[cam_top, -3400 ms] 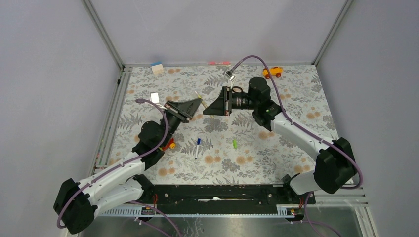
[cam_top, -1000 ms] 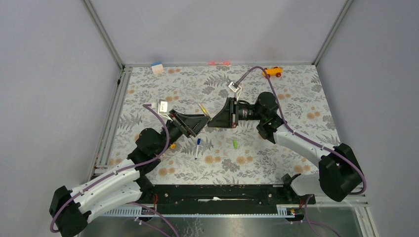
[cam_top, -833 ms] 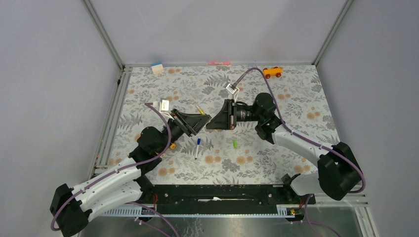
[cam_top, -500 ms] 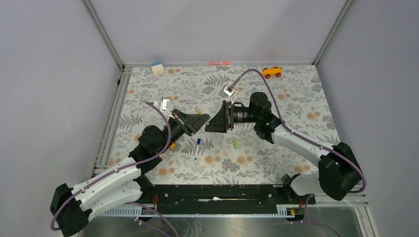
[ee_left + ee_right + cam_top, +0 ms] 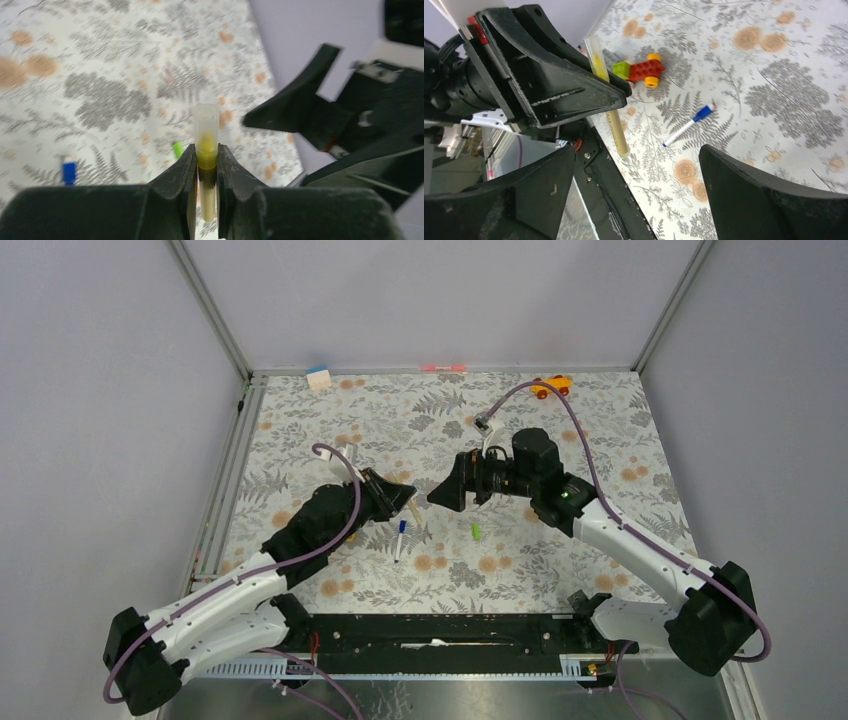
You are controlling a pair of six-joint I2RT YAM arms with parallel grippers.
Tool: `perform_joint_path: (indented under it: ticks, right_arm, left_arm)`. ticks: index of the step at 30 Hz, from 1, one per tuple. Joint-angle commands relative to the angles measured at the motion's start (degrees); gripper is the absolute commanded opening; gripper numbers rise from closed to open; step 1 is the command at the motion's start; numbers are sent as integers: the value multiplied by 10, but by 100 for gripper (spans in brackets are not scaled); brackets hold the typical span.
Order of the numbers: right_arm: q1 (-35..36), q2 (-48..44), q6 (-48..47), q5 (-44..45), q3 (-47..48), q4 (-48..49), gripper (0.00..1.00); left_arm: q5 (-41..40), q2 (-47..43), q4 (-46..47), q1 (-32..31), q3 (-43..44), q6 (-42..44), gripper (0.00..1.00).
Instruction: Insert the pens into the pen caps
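Observation:
My left gripper will tip down next and lower the pale yellow pen, as it already has its translucent tube, to the mat [image 5: 106, 167] beside the white pen.
My left gripper [image 5: 206, 152] is shut on a pale yellow pen [image 5: 206, 125], which stands upright between the fingers with a translucent tube at its top end. The top view shows that gripper [image 5: 408, 498] mid-table, holding the pen [image 5: 413, 510] above the mat. My right gripper [image 5: 440, 495] faces it a short way off, wide open and empty [image 5: 636, 150]; its camera sees the yellow pen [image 5: 606, 100] in the left fingers. A white pen with a blue end [image 5: 399, 538] [image 5: 686, 126] and a lime green cap [image 5: 476, 531] [image 5: 177, 149] lie on the mat. A pink-red pen [image 5: 443, 368] lies at the back edge.
An orange toy car [image 5: 552, 386] sits at the back right, partly behind the right arm's cable. A white and blue block [image 5: 318, 377] is at the back left. Red-green-yellow toy bricks [image 5: 639, 70] lie under the left arm. The floral mat [image 5: 600, 440] is fenced by metal rails.
The grippers met tip to tip at the yellow pen. The left one has shut on it; the right one has opened wide and drawn back. Both have shifted nearer.

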Motion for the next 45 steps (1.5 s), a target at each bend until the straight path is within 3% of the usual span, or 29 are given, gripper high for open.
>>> perform_joint_path:
  ticks: [1, 9, 20, 31, 45]
  right_arm:
    - [1, -6, -37, 75, 56, -128, 100]
    - [1, -66, -35, 127, 15, -135, 100]
    - [0, -103, -28, 169, -18, -157, 100]
    - [1, -109, -21, 179, -25, -157, 100]
    - [0, -118, -18, 192, -31, -157, 100]
  left_arm:
    - [-39, 35, -94, -1, 46, 23, 0]
    - [-18, 207, -207, -3, 143, 45, 0]
    - [3, 399, -256, -17, 230, 58, 0]
    - [-20, 472, -276, -26, 259, 70, 0]
    - [-50, 506, -291, -27, 263, 50, 11]
